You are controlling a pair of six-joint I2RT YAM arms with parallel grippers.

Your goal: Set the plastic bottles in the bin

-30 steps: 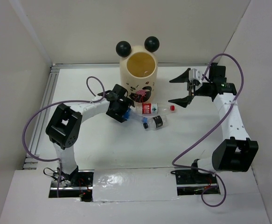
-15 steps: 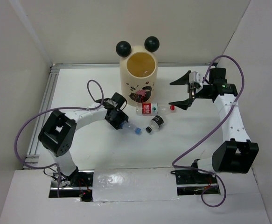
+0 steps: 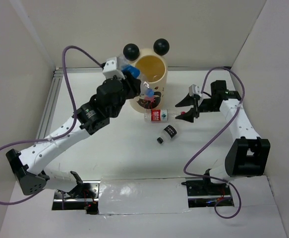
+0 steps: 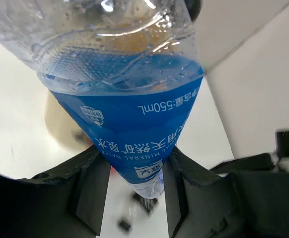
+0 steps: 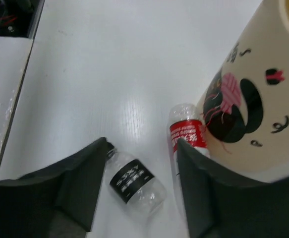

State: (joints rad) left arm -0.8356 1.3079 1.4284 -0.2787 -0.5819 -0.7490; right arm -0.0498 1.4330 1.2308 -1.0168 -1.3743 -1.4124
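Observation:
Next, my left gripper needs to swing right in the top view, turning, and release the blue-labelled bottle over the bin's opening (image 3: 153,68).
My left gripper (image 3: 134,79) is raised beside the rim of the cream bin (image 3: 160,85) and is shut on a blue-labelled bottle (image 3: 145,89) (image 4: 129,114), held between its fingers (image 4: 92,186). A red-white bottle (image 3: 158,116) (image 5: 185,133) lies on the table against the foot of the bin (image 5: 253,74). A black-labelled bottle (image 3: 167,132) (image 5: 132,182) lies just in front of it. My right gripper (image 3: 188,108) (image 5: 141,144) hovers over the capped end of the red-white bottle, jaws apart and holding nothing. Its right finger (image 5: 203,193) hides that bottle's neck.
Two black ball ears (image 3: 131,50) stick up from the bin's rim. White walls close in the table on the left, back and right. A metal rail (image 3: 49,106) runs along the left edge. The right arm's purple cable (image 3: 211,144) loops over the table.
My left gripper closed on the blue-labelled bottle and lifted it from the table up to the bin's rim. My right gripper moved left and down toward the red-white bottle, jaws narrower.

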